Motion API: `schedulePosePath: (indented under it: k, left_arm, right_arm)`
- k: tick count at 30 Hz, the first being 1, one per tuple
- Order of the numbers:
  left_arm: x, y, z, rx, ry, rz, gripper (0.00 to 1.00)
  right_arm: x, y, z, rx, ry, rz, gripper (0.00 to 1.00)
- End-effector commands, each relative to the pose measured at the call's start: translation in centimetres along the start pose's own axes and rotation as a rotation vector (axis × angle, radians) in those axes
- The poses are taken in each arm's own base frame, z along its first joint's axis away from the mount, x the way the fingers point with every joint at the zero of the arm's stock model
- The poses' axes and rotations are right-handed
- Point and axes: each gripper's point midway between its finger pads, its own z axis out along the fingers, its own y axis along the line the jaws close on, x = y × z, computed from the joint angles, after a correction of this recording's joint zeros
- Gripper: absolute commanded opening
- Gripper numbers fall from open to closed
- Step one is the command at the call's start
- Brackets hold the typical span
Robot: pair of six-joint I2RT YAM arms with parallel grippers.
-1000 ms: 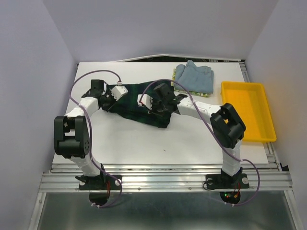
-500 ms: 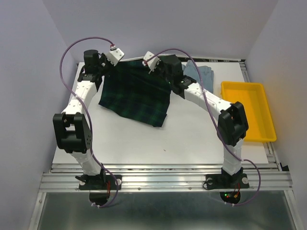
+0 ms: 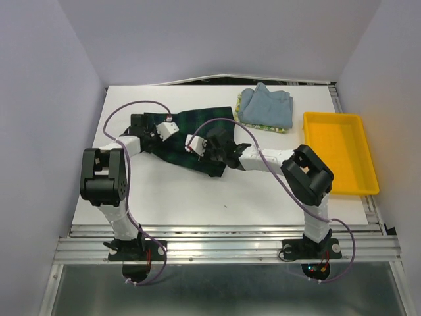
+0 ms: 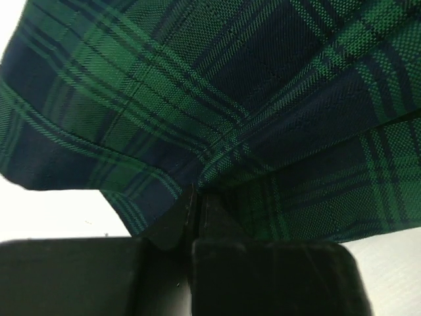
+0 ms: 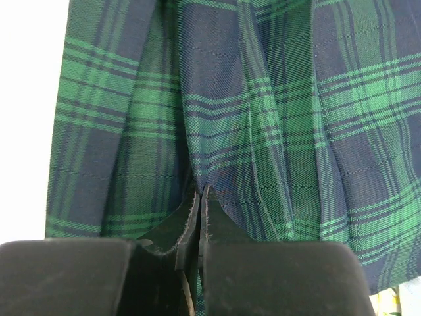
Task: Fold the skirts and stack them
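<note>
I will pull my left gripper back with the fold of the plaid skirt next and release it there, because the clear part of the bare tabletop is between my left gripper and my base.
The dark green-navy plaid skirt (image 3: 186, 126) lies bunched on the white table at centre back. My left gripper (image 3: 152, 135) is shut on its left part, with the fingertips pinching a fold in the left wrist view (image 4: 197, 194). My right gripper (image 3: 214, 150) is shut on its right part, pinching a pleat in the right wrist view (image 5: 200, 191). The plaid cloth fills both wrist views (image 4: 217, 99) (image 5: 263, 112). The light blue-grey skirt (image 3: 266, 107) lies folded at back right, on top of the lemon-print skirt (image 3: 271, 129), of which only the edges show.
A rigid yellow tray (image 3: 339, 155) stands at the right edge of the table. Purple cables loop over both arms. White walls close in the left, back and right sides. The table's front half (image 3: 217, 197) shows bare white surface.
Half a second ago both grippers held the plaid skirt spread and raised toward the back. They have now come down and toward the front, and the skirt lies lower and more gathered.
</note>
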Motion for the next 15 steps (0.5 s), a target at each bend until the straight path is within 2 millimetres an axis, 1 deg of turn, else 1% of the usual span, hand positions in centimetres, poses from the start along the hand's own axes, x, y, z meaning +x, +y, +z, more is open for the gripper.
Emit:
schedulePosePath:
  k: [1,2,3,6,7,8,9,10,11,12,13,14,15]
  left_arm:
    - [2.9,5.4,-1.3,-0.138,0.153,-0.005,0.00]
    - [4.1,4.5,-1.2,-0.096,0.190,-0.024,0.00]
    - [4.3,4.6,-1.4,-0.090,0.195,-0.027,0.00]
    - [5.4,2.2,-2.1,0.032,0.225,-0.032,0.00]
    - [5.8,0.5,-2.5,0.105,0.233,-0.037,0.00]
    - [6.2,-0.4,-2.9,0.131,0.242,-0.031,0.00]
    - [6.2,-0.8,-3.7,0.139,0.245,-0.015,0.00]
    - [7.0,-2.6,-4.5,0.178,0.262,-0.020,0.00]
    - [7.6,-3.8,-4.7,0.212,0.279,-0.028,0.00]
    - [7.6,-4.4,-5.4,0.221,0.278,-0.033,0.00]
    - [8.1,-6.0,-5.9,0.261,0.290,-0.041,0.00]
    - [7.9,-6.9,-6.9,0.291,0.283,-0.049,0.00]
    - [7.8,-7.6,-7.4,0.314,0.276,-0.051,0.00]
  right_arm:
    - [3.9,-0.4,-0.2,-0.016,0.135,0.081,0.01]
    - [3.9,0.1,-0.1,-0.038,0.129,0.086,0.01]
    - [4.4,0.3,0.1,-0.040,0.143,0.089,0.01]
    - [5.1,0.3,0.4,-0.038,0.171,0.064,0.01]
    - [5.6,-0.1,0.3,-0.033,0.178,0.065,0.01]
    - [5.6,-0.6,0.0,-0.028,0.175,0.052,0.01]
    - [5.3,-0.7,-0.1,-0.034,0.164,0.040,0.01]
    - [5.7,-1.3,-0.4,-0.031,0.165,0.016,0.01]
    - [6.2,-1.7,-0.4,-0.029,0.171,0.004,0.01]
    - [6.1,-1.9,-0.6,-0.023,0.173,-0.013,0.01]
    - [6.5,-2.3,-0.7,-0.017,0.178,-0.018,0.01]
    - [6.9,-3.1,-0.8,-0.005,0.184,-0.025,0.01]
    - [6.8,-3.3,-0.7,-0.004,0.184,-0.033,0.01]
